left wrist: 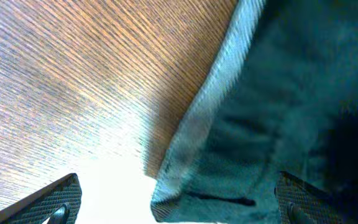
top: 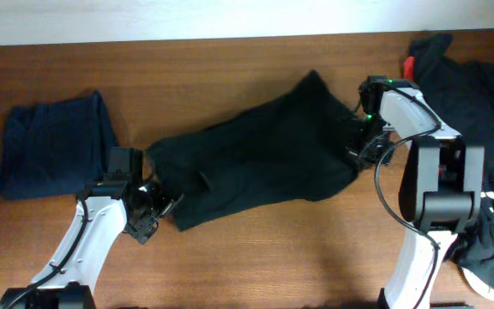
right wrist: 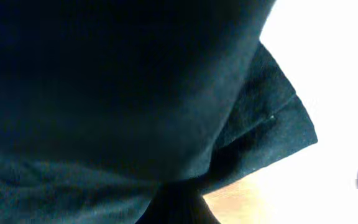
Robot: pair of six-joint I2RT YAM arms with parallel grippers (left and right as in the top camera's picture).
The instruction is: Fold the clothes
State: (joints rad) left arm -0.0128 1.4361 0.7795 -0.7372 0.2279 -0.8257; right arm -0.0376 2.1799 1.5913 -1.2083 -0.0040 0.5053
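I should gently move my left gripper outward and to the right in the overhead view, onto the garment's hem point(top: 175, 211) point(left wrist: 175, 163) beside the corner, because its open fingers are still above and short of that hem.
A black garment point(top: 256, 159) lies spread across the middle of the table. My left gripper point(top: 157, 208) is at its lower left corner. In the left wrist view the left gripper point(left wrist: 179, 214) is open, with the cloth's hemmed corner point(left wrist: 229, 174) lying below and beyond the two fingers. My right gripper point(top: 358, 144) is at the garment's right edge. In the right wrist view the black cloth point(right wrist: 117, 93) fills the frame and bunches to a pinch at the jaws point(right wrist: 179, 208), so the gripper looks shut on it.
A folded dark blue garment point(top: 54, 142) lies at the far left. A pile of black clothes point(top: 487, 112) with a red piece point(top: 410, 64) and white trim point(top: 487, 276) lies at the right edge. Bare wood table point(top: 298, 249) runs along the front.
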